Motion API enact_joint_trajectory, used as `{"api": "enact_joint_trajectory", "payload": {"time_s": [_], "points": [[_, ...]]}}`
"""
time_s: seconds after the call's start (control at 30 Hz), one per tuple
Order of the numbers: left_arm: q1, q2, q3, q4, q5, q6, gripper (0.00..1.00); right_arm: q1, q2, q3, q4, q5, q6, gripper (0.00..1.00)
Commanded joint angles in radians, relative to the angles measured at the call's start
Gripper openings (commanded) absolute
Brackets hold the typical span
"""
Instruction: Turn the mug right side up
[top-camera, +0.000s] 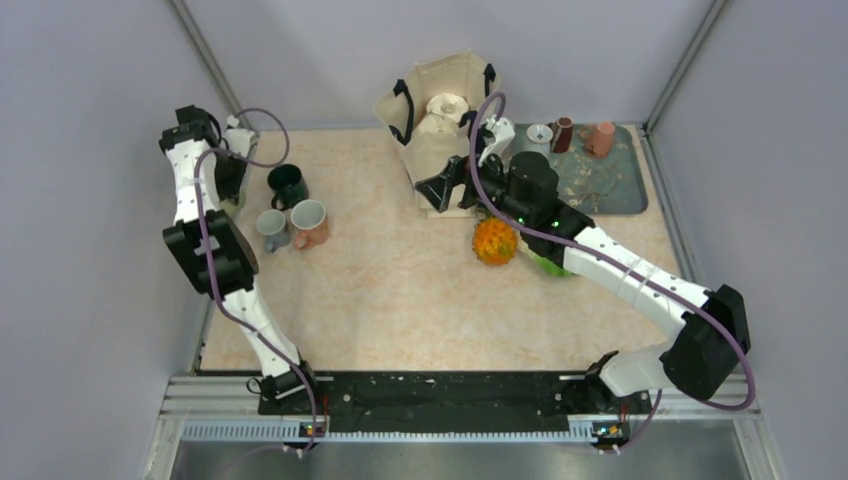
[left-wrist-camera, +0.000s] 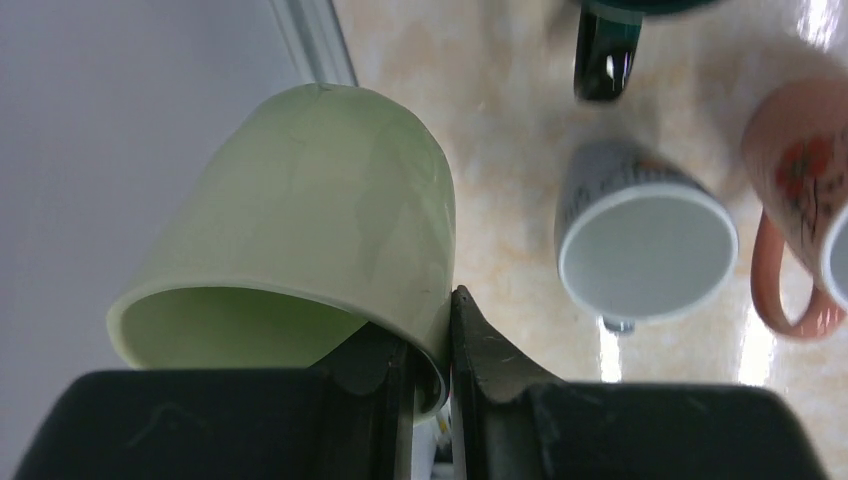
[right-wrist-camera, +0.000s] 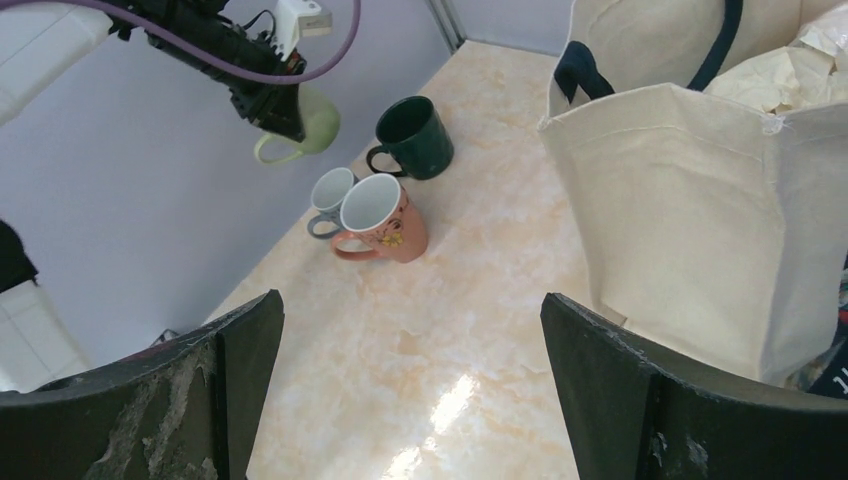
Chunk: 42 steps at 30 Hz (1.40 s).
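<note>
The right gripper moves outward and to the right in the top view next, then down onto the white mug's near base edge, since its base faces up.
A light green mug is pinched by its rim in my left gripper, one finger inside the mouth and one outside. It hangs tilted above the table by the left wall, its open mouth toward the wrist camera. In the right wrist view the mug is off the surface with its handle low on the left. In the top view the left gripper is at the far left and mostly hides the mug. My right gripper is open and empty over the bare table, next to the tote bag.
Three upright mugs stand close to the held mug: dark green, grey and pink. An orange toy pineapple lies mid-table. A tray with small items is at the back right.
</note>
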Motion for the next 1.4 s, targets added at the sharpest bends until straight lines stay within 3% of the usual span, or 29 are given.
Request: {"api": "enact_joint_trajectory", "payload": {"time_s": [0.0, 0.33, 0.6, 0.63, 0.77, 0.83, 1.1, 1.37], "points": [[-0.004, 0.103, 0.209, -0.063, 0.108, 0.049, 0.0, 0.008, -0.014, 0.027, -0.012, 0.029, -0.049, 0.99], [-0.09, 0.252, 0.196, -0.042, 0.015, 0.029, 0.0, 0.009, -0.029, 0.042, -0.039, 0.09, -0.096, 0.99], [-0.097, 0.295, 0.193, -0.007, -0.015, 0.016, 0.0, 0.008, -0.066, 0.035, -0.065, 0.124, -0.133, 0.99], [-0.098, 0.298, 0.191, -0.006, -0.011, 0.017, 0.02, 0.008, -0.07, 0.033, -0.066, 0.131, -0.137, 0.99], [-0.098, 0.292, 0.185, -0.004, 0.0, 0.008, 0.29, 0.008, -0.078, 0.025, -0.062, 0.139, -0.142, 0.99], [-0.098, 0.274, 0.183, -0.001, 0.004, 0.005, 0.36, 0.008, -0.076, 0.032, -0.079, 0.182, -0.144, 0.99], [-0.098, 0.132, 0.16, 0.03, 0.045, -0.02, 0.48, -0.013, -0.028, 0.065, -0.197, 0.582, -0.192, 0.99], [-0.098, -0.054, 0.089, 0.064, 0.114, -0.071, 0.59, -0.285, 0.101, 0.041, -0.144, 0.552, -0.029, 0.94]]}}
